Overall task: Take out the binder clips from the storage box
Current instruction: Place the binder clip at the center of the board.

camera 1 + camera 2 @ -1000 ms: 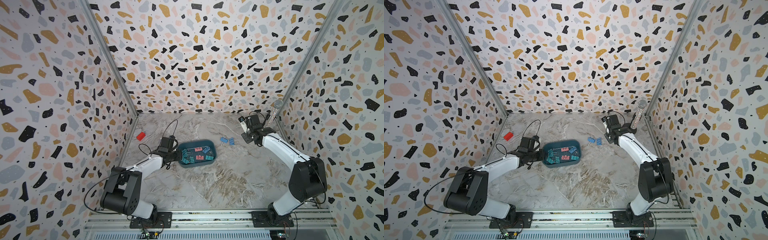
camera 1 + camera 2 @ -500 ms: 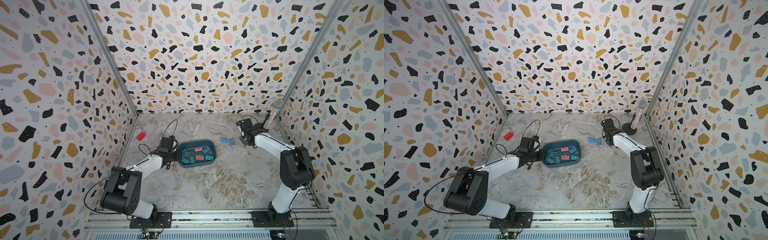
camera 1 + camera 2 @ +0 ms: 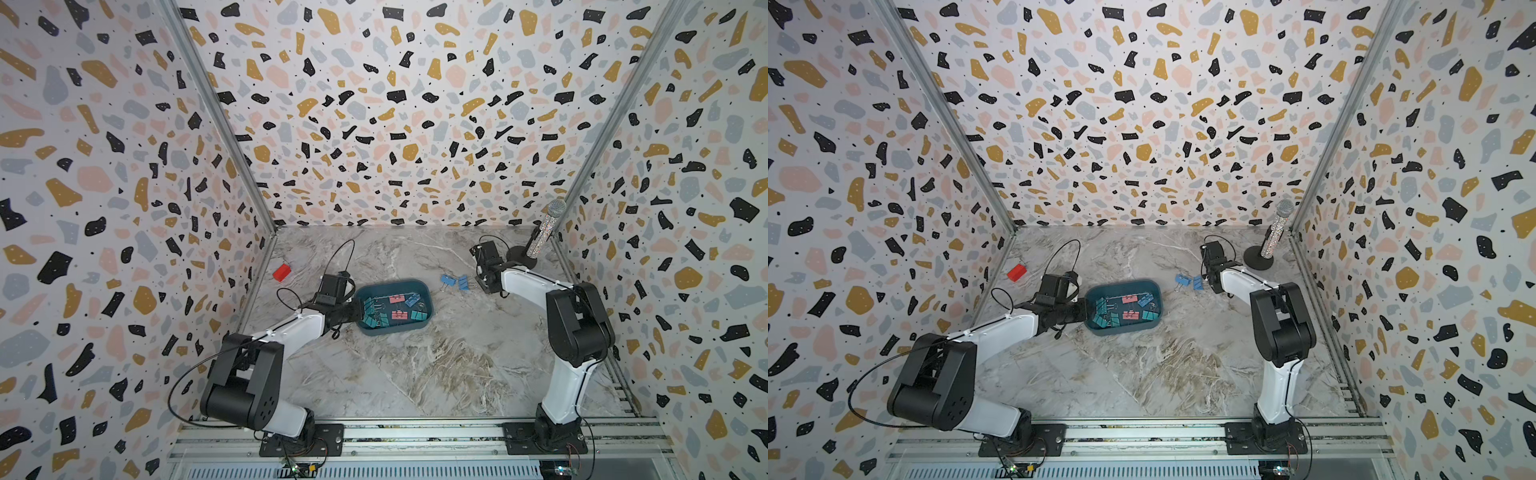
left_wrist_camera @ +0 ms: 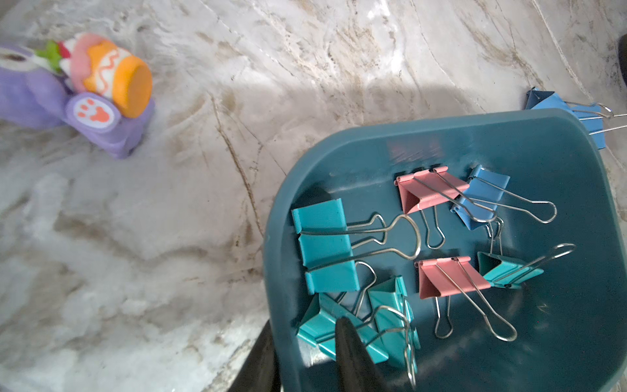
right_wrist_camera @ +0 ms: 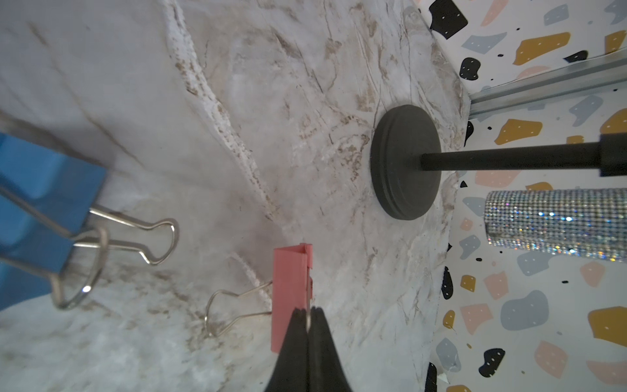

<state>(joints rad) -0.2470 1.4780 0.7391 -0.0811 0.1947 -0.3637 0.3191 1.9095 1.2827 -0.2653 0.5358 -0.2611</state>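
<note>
My right gripper will move down a little toward the blue clips and let go of the pink clip's wire handle, because the bare tabletop beside them is just below.
The dark teal storage box (image 3: 392, 330) (image 3: 1121, 284) (image 4: 407, 125) stands mid-table with several teal, pink and blue binder clips (image 3: 397, 307) (image 3: 1129, 309) (image 4: 325, 244) in it. My left gripper (image 3: 353, 311) (image 3: 1086, 313) (image 4: 305, 324) is shut on the box's left wall, one finger inside and one outside. Two blue clips (image 3: 455, 281) (image 3: 1188, 281) (image 5: 40, 197) lie on the table right of the box. Beside them my right gripper (image 3: 482, 284) (image 3: 1212, 286) (image 5: 308, 310) is shut on the wire handle of a pink clip (image 5: 290, 288), low over the table.
A red block (image 3: 281, 272) (image 3: 1016, 272) lies by the left wall. A glittery microphone on a black round stand (image 3: 540, 237) (image 3: 1273, 237) (image 5: 405, 163) stands in the back right corner, close behind my right gripper. A purple-and-orange toy (image 4: 84, 95) lies left of the box.
My right arm has folded and its gripper has come down and left, toward the two blue clips. The left arm and the box have not moved.
</note>
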